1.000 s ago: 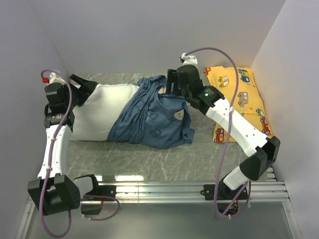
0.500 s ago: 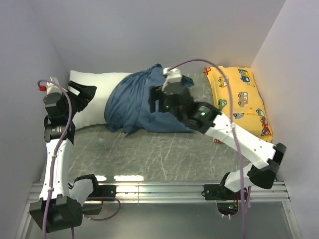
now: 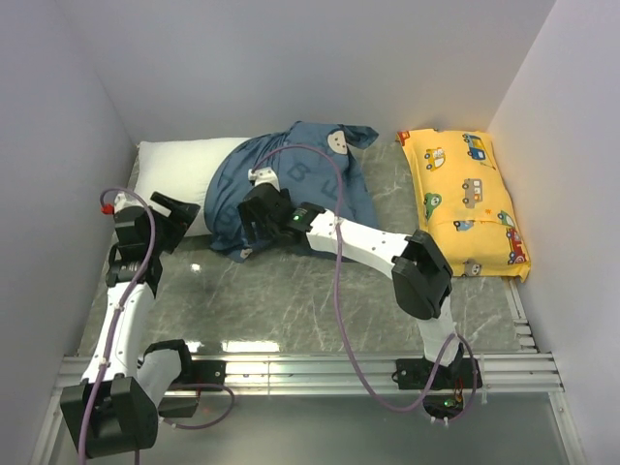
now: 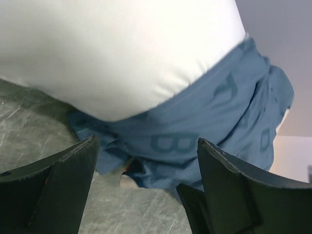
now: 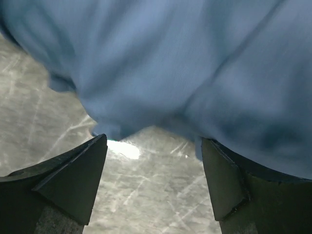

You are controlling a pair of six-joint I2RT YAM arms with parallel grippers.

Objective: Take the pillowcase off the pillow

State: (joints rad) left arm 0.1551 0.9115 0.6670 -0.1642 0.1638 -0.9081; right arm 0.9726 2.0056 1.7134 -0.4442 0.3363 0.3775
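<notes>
The pillowcase's near edge is just outward of my right gripper's open fingers, and only bare tabletop is between them, so I will next move that gripper slightly outward onto the edge.
The plump white pillow lies at the back left, its right half still inside the dusty-blue pillowcase, which is bunched up with a mouse face on top. My left gripper is open just short of the pillow's near edge. In the left wrist view the pillow and the pillowcase lie beyond my left gripper, which holds nothing. My right gripper is open at the case's near-left edge. The right wrist view shows blurred pillowcase cloth above my right gripper, with bare tabletop between the fingers.
A yellow car-print pillow lies along the right wall. The grey marble table is walled on the left, back and right. A metal rail runs along the near edge. The right arm's elbow is folded over the table's right part.
The pillow and case have shifted back toward the far wall. My right arm swung from the case's right end to its near-left edge. My left gripper drew back off the pillow.
</notes>
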